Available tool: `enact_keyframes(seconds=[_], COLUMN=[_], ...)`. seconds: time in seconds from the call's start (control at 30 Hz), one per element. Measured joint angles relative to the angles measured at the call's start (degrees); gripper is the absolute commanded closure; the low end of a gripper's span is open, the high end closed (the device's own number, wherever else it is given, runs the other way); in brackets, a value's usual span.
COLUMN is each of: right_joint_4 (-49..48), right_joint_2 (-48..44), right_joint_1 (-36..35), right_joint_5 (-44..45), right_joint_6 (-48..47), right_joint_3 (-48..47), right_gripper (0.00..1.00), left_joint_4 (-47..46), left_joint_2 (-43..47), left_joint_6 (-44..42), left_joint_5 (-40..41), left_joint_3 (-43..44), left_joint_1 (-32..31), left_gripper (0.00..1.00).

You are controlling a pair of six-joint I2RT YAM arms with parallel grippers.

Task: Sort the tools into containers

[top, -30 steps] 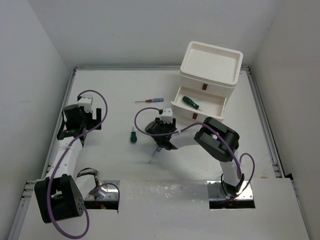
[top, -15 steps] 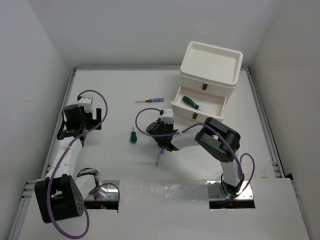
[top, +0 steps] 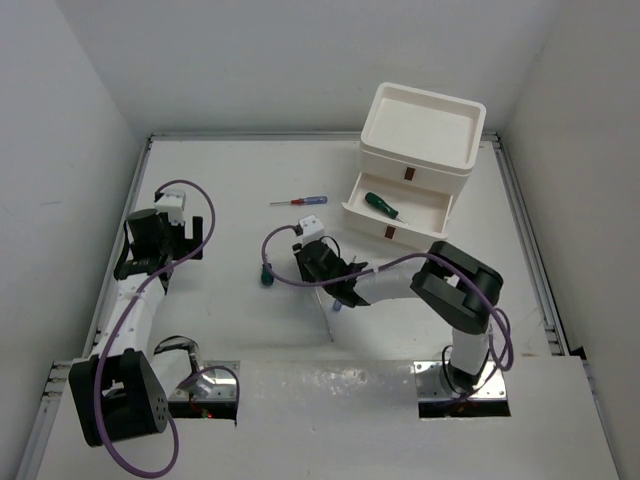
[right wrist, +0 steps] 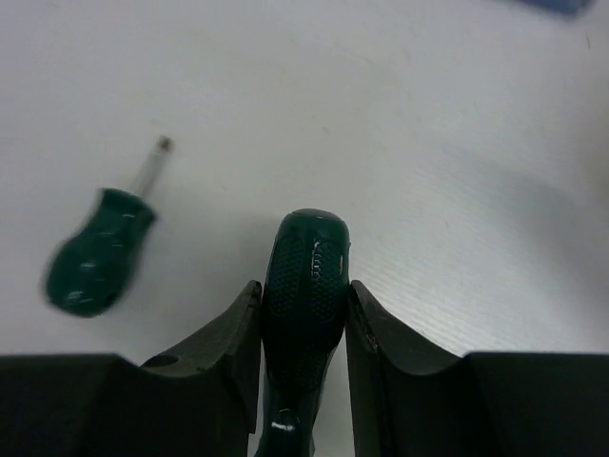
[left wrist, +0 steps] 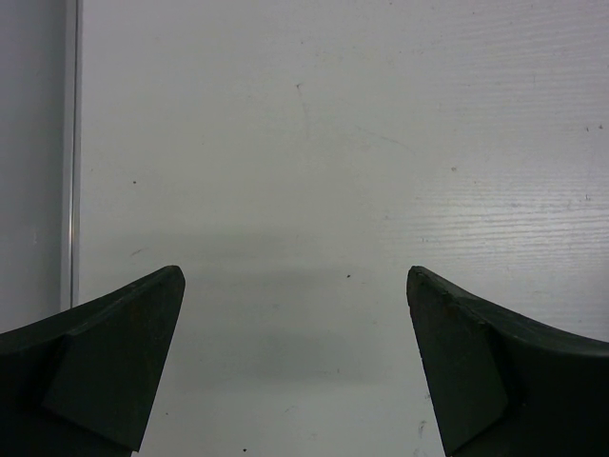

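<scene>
The handle goes up in my right gripper next, then outward over the open drawer [top: 430, 208], which already holds a green screwdriver, and my gripper releases it inside.
My right gripper [top: 310, 264] is shut on the handle of a long dark-green screwdriver [right wrist: 304, 271], just above the table at its middle. The shaft [top: 334, 306] sticks out toward the near edge. In the right wrist view the pads [right wrist: 238, 328] squeeze the handle from both sides. A stubby green screwdriver [top: 266, 272] lies just to the left, also in the right wrist view [right wrist: 95, 262]. A blue-and-red screwdriver [top: 299, 201] lies farther back. The white drawer stack [top: 420, 150] has an open drawer [top: 430, 208] with a green screwdriver [top: 380, 204] in it. My left gripper [left wrist: 295, 276] is open and empty.
The rimmed tray top [top: 470, 125] of the stack is bare. White walls and a metal rail [top: 525, 230] close in the table. My left arm [top: 150, 245] is folded at the left side. A purple cable [top: 280, 250] loops beside my right wrist.
My right gripper has shifted left toward the stubby screwdriver with the long screwdriver in it, and the shaft has swung to the right. The left arm has not moved.
</scene>
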State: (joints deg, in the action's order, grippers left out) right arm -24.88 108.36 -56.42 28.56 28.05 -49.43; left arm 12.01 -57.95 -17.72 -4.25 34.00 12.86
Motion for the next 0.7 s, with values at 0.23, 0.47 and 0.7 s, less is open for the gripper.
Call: enact_keyframes(seconds=[0.23,0.47,0.7], right_joint_4=[7.6,17.6,21.0], right_joint_2=[-12.9,-23.6,-22.9], right_joint_1=[0.0,3.2,22.3], right_joint_5=[-12.8,-14.1,-16.6], right_joint_6=[-23.8,-56.4,-77.2], right_joint_3=[-5.9,-16.6,-12.4], right_gripper=[1.0,1.0,1.0], left_joint_4=[-0.1,-0.1,-0.2], left_joint_2=[0.3,0.3,0.3], left_joint_6=[0.0,0.0,0.0], left_joint_5=[0.1,0.2,0.2], left_joint_3=[-0.1,-0.1,-0.1], left_joint_1=[0.0,0.0,0.0], left_gripper=[0.0,0.0,0.0])
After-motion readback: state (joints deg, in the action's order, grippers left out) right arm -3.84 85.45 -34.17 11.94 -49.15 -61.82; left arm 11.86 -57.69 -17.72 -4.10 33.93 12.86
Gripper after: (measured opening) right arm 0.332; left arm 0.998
